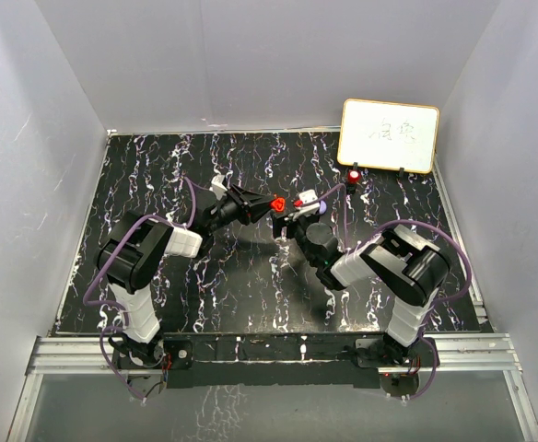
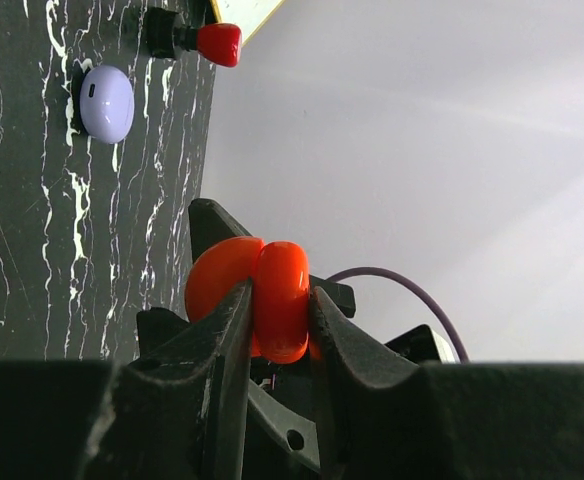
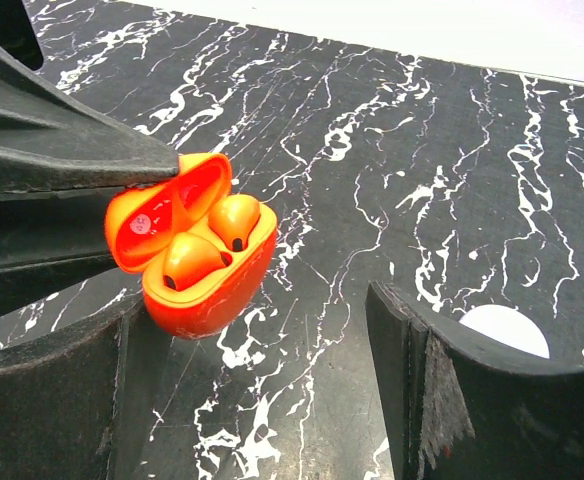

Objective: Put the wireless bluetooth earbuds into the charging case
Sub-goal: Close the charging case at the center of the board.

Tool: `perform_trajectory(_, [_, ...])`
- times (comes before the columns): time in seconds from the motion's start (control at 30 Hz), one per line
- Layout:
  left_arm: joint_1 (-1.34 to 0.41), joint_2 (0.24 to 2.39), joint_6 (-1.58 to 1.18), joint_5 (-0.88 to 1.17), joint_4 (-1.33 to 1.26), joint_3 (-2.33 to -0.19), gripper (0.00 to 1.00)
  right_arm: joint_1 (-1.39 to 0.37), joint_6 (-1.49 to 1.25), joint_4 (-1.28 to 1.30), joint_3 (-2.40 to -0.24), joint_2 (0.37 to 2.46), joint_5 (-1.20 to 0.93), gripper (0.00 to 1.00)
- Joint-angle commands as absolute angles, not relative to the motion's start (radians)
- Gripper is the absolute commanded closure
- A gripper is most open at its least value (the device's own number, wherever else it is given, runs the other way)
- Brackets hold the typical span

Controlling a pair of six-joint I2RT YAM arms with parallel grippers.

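Observation:
Both earbuds are sitting in their wells but the lid is still open, so next I should use my right gripper to push the lid of the red charging case (image 1: 277, 203) shut; it's too early for my left gripper to set the case down and let go.
My left gripper (image 1: 267, 204) is shut on the red charging case (image 1: 277, 203), holding it above the middle of the table. In the left wrist view both fingers clamp the case (image 2: 277, 295) from the sides. From the right wrist the case (image 3: 207, 290) has its lid open, and two red earbuds (image 3: 234, 220) (image 3: 187, 262) sit in its wells. My right gripper (image 3: 262, 330) is open just beside the case, its left finger next to the case's body, with nothing between its fingers. In the top view this gripper (image 1: 292, 219) faces the left one. Any pale purple earbuds are out of view.
A shut pale purple round case (image 2: 107, 103) lies on the black marbled table (image 1: 158, 166) behind the grippers. A small black piece with a red cap (image 1: 354, 173) stands in front of a whiteboard (image 1: 389, 135) at the back right. White walls surround the table.

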State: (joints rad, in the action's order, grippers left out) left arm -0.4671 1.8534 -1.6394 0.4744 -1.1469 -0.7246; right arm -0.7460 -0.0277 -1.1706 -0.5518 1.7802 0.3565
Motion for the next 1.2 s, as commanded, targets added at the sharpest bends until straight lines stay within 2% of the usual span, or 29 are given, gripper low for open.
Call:
perform_trajectory(0.0, [-0.469, 1.791, -1.649, 0.494, -1.189, -0.719, 1.0, -0.745, 0.0, -1.234, -0.585, 1.776, 0.41, 0.26])
perform_trajectory(0.63, [-0.467, 1.788, -1.65, 0.515, -1.199, -0.654, 1.0, -0.71, 0.039, -1.242, -0.53, 1.686, 0.492, 0.23])
perform_trajectory(0.8, [-0.427, 1.827, -1.611, 0.558, -1.216, -0.669, 1.0, -0.709, -0.008, -1.046, -0.509, 1.565, 0.584, 0.17])
perform_trajectory(0.97, [-0.407, 1.886, -1.429, 0.599, -1.017, -0.768, 1.0, -0.707, -0.057, -0.859, -0.467, 1.358, 0.626, 0.09])
perform_trajectory(1.17, [-0.406, 2.004, -1.299, 0.595, -0.898, -0.896, 1.0, -0.68, -0.126, -0.544, -0.527, 1.151, 0.558, 0.02])
